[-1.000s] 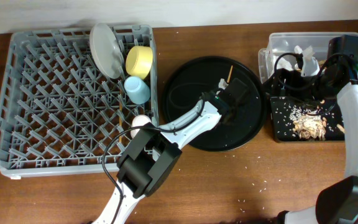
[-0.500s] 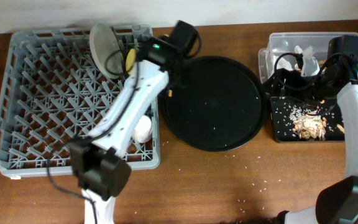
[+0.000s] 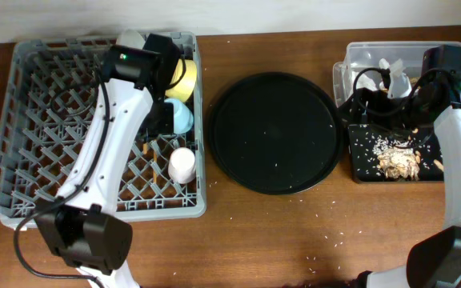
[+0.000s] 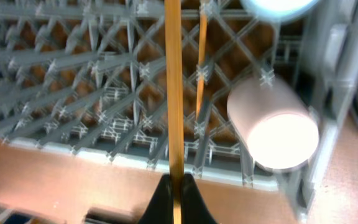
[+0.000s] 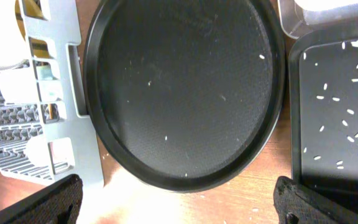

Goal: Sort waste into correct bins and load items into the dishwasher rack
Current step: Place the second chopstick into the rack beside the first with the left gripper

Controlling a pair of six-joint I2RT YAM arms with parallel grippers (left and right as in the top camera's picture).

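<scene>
I will lower my left gripper next toward the lattice (image 3: 144, 166) beside the second chopstick and let go of the thin wooden chopstick there. It is still hanging above the rack (image 3: 54, 120).
My left gripper (image 3: 160, 118) hangs over the right side of the grey dishwasher rack (image 3: 54, 120). In the left wrist view it (image 4: 174, 180) is shut on a thin wooden chopstick (image 4: 174, 93) held above the lattice. The second chopstick (image 4: 202, 56) lies in the rack. The pink cup (image 3: 182, 164) lies beside them, also in the left wrist view (image 4: 272, 130). The blue cup (image 3: 181, 118), yellow bowl (image 3: 184, 76) and grey plate (image 3: 130, 38) stand at the rack's back right; my arm partly hides the plate. My right gripper (image 3: 370, 96) is open and empty (image 5: 179, 205).
The large round black tray (image 3: 274, 132) holds only a few rice grains. The clear tub (image 3: 374, 56) holds white napkins (image 3: 394, 76). The shallow black tray (image 3: 358, 160) holds food scraps and rice (image 3: 398, 160). Rice grains dot the wooden table.
My left arm has swung from the round black tray over to the rack, carrying a chopstick. The round tray now has no chopstick on it. The right arm has not moved.
</scene>
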